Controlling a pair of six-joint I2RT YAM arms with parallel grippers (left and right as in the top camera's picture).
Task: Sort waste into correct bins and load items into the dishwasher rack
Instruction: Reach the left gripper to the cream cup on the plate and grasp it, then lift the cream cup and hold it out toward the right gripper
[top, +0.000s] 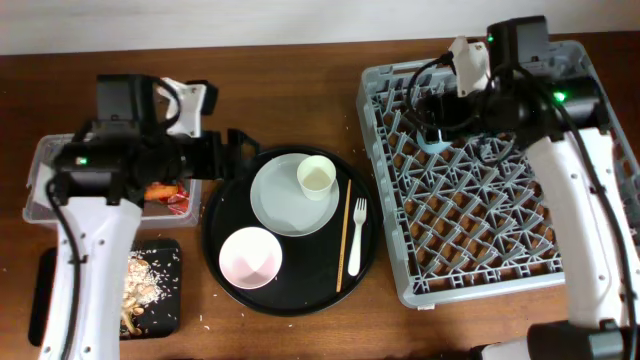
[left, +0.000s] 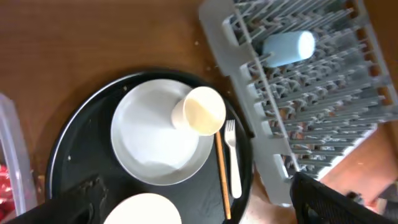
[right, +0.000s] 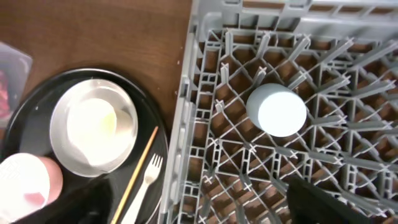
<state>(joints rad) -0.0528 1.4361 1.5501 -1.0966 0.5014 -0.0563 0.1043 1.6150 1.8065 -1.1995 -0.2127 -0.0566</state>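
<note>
The cream cup's opening faces up, so my left gripper needs to go down to the cream cup's rim on the side facing the middle of the pale plate.
The grey dishwasher rack (top: 500, 230) fills the right side. A light-blue cup (right: 277, 110) stands upside down among its pegs. My right gripper (right: 205, 205) is open and empty above the rack's far-left part, close to that cup (top: 437, 146). My left gripper (left: 205, 208) is open and empty over the left edge of the round tray. On that tray, a cream cup (top: 316, 177) stands upright on the pale plate (top: 285, 205), with the pinkish-white bowl (top: 250, 256), white fork (top: 355, 235) and chopstick (top: 344, 235). The tissue is out of view.
The round black tray (top: 222, 215) sits at the centre. The clear tub (top: 40, 165) at the left holds a red wrapper (top: 178, 205) and a carrot (top: 160, 190). The shallow black tray (top: 168, 305) at the front left holds food scraps (top: 145, 280).
</note>
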